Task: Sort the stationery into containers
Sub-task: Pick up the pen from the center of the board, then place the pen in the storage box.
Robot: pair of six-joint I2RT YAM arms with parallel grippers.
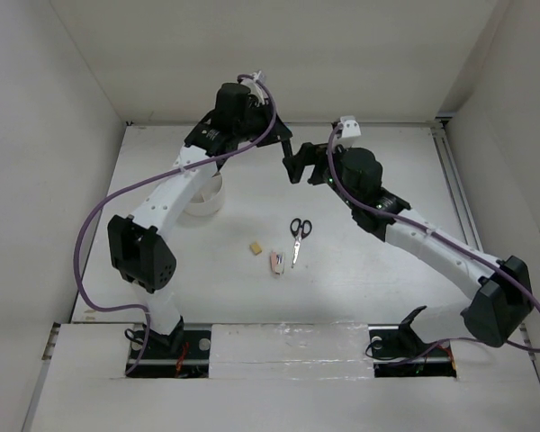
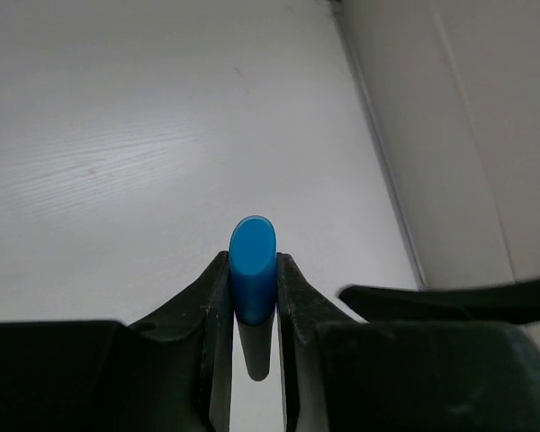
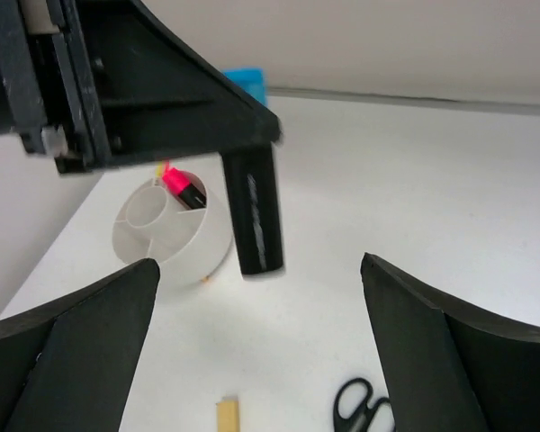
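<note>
My left gripper needs to swing over to the round white container (image 1: 208, 192) next, then lower the black highlighter beside a pink-capped highlighter that is already in one section of the container.
My left gripper (image 2: 252, 301) is shut on a black highlighter with a blue cap (image 2: 253, 261), held above the table near the back. In the right wrist view its black body (image 3: 252, 216) hangs from the left gripper (image 3: 144, 90). My right gripper (image 3: 257, 270) stands wide open just before it, and neither finger touches it. The round white container (image 3: 198, 256) sits behind, with a pink-capped highlighter (image 3: 182, 187) in one compartment. Black-handled scissors (image 1: 300, 236), a tan eraser (image 1: 256, 247) and a white-pink piece (image 1: 277, 262) lie on the table in the middle.
The two grippers meet closely at the back centre (image 1: 292, 157). White walls enclose the table on the left, back and right. The container (image 1: 205, 196) sits partly under the left arm.
</note>
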